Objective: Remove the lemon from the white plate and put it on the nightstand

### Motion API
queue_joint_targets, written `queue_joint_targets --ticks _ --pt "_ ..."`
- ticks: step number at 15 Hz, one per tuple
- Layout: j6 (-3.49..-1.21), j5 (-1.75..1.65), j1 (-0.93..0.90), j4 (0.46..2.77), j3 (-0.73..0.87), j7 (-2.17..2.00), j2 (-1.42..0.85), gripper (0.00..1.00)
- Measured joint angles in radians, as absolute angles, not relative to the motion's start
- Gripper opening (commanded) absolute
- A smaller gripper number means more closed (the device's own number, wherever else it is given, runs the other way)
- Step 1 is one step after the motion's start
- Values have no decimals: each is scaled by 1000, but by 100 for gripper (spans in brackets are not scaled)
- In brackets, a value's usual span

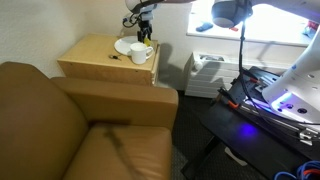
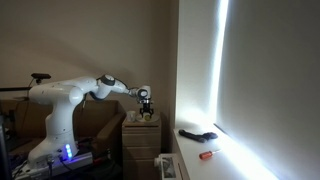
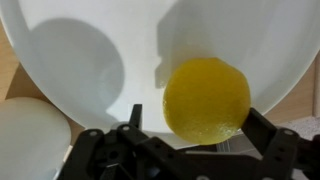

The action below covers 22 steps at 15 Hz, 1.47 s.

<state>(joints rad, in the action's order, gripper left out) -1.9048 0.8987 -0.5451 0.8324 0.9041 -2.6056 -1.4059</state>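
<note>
I will keep my gripper low next and bring both open fingers in onto the sides of the lemon (image 3: 207, 100), because it lies between them and the plate shows beside one of them.
In the wrist view the bright yellow lemon (image 3: 207, 100) lies on the white plate (image 3: 100, 50), between the two fingers of my gripper (image 3: 200, 120). The right finger touches the lemon's side. A strip of plate shows between the left finger and the lemon, so the jaws are open around it. In an exterior view the gripper (image 1: 143, 28) hangs just over the plate (image 1: 125, 46) on the tan nightstand (image 1: 95, 60). The yellow lemon shows there on the plate, under the gripper. The arm also shows in an exterior view, with the gripper (image 2: 146, 100) over the nightstand (image 2: 140, 135).
A white cup (image 1: 141, 54) stands beside the plate and shows in the wrist view (image 3: 30, 140). A small dark object (image 1: 115, 58) lies on the nightstand top. A brown leather armchair (image 1: 60, 120) stands against the nightstand. A wall and window are behind.
</note>
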Motion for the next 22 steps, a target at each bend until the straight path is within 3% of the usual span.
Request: queue_joint_targets --ticks 1,2,3,7,17,22 --pt "-1905 899 -545 826 905 -2606 -1407 100" --pt "-1905 899 -544 821 906 -2606 -1408 75" --pt "-1905 899 -544 817 907 -2605 -1409 73" --pt "-1905 898 -541 797 912 -2605 -1418 47" --pt "-1919 896 -537 762 927 -2603 -1419 44" --pt "-2001 689 -510 752 792 -2583 -1321 44"
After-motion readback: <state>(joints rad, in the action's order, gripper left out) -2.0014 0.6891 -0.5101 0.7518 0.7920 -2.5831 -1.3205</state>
